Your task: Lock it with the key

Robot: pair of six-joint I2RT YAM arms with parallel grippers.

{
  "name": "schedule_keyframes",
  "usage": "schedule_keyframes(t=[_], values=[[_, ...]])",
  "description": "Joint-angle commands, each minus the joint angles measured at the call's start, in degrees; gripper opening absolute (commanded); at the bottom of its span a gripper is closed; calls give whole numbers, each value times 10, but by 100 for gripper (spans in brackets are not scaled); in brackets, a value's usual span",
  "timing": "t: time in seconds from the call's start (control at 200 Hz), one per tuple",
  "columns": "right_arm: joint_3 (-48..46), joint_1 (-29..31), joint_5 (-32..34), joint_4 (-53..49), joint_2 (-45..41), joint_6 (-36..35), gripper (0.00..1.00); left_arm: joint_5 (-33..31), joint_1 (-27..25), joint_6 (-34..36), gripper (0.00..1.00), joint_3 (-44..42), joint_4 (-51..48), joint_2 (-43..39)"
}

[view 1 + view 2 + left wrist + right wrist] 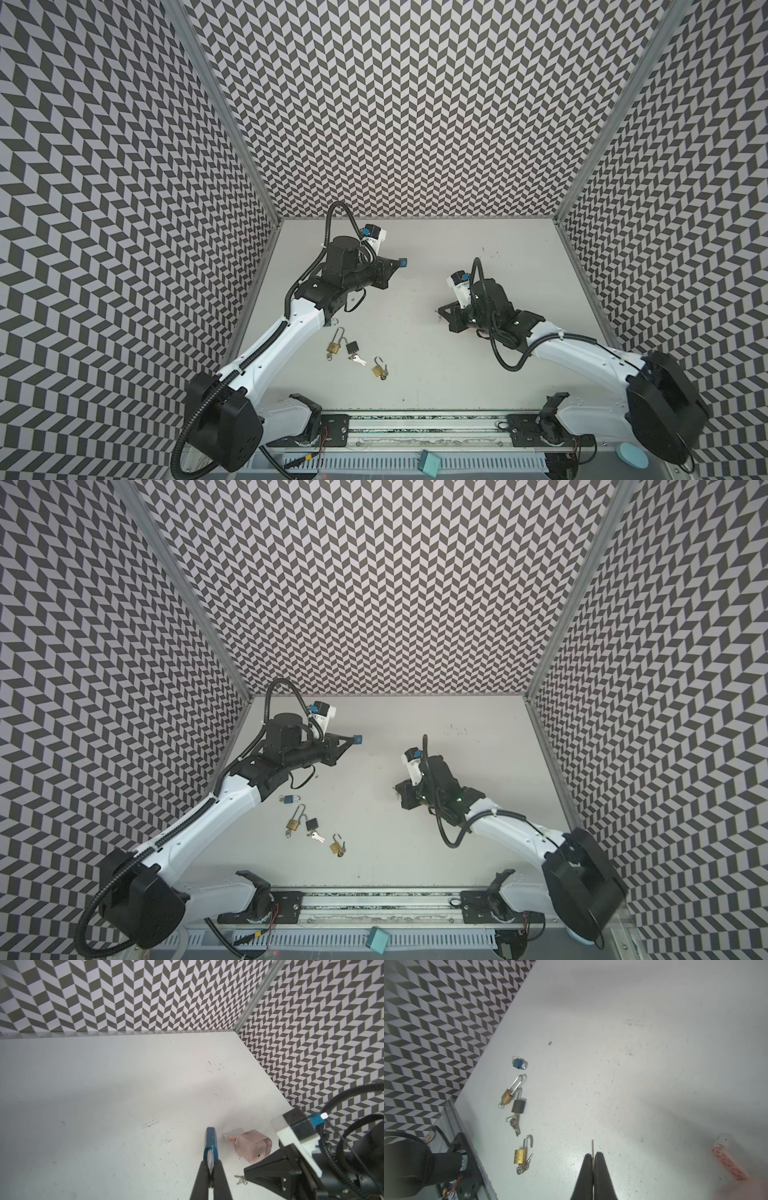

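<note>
My right gripper moves down toward the table next and releases the thin silver key (592, 1146) there, since a bare part of the table lies below the gripper.
My left gripper (395, 263) (351, 741) (211, 1162) is shut on a small blue lock (402, 262) (211, 1140), seen edge-on and raised over the back left of the table. My right gripper (439, 311) (396, 790) (592, 1155) is shut on a thin silver key (592, 1146) whose blade sticks out past the fingertips. More keys (240, 1180) dangle beneath it. The key and the blue lock are well apart, with bare table between them.
Near the left arm lie a blue padlock (289, 799) (519, 1063), a long-shackle brass padlock (334, 345), a dark grey padlock (352, 347) with keys (358, 360), and a brass padlock (379, 368) with its shackle open. A pinkish block (253, 1147) sits by the right gripper.
</note>
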Motion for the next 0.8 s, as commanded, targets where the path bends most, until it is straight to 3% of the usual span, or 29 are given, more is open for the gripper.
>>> schedule_keyframes(t=[0.0, 0.461, 0.606, 0.796], values=[[16, 9, 30, 41, 37, 18, 0, 0, 10, -13, 0, -8, 15, -2], [25, 0, 38, 73, 142, 31, 0, 14, 20, -9, 0, -21, 19, -10], [4, -6, 84, 55, 120, 35, 0, 21, 20, -10, 0, -22, 19, -10], [-46, -62, 108, 51, 78, 56, 0, 15, 20, -7, 0, -27, 18, -19]])
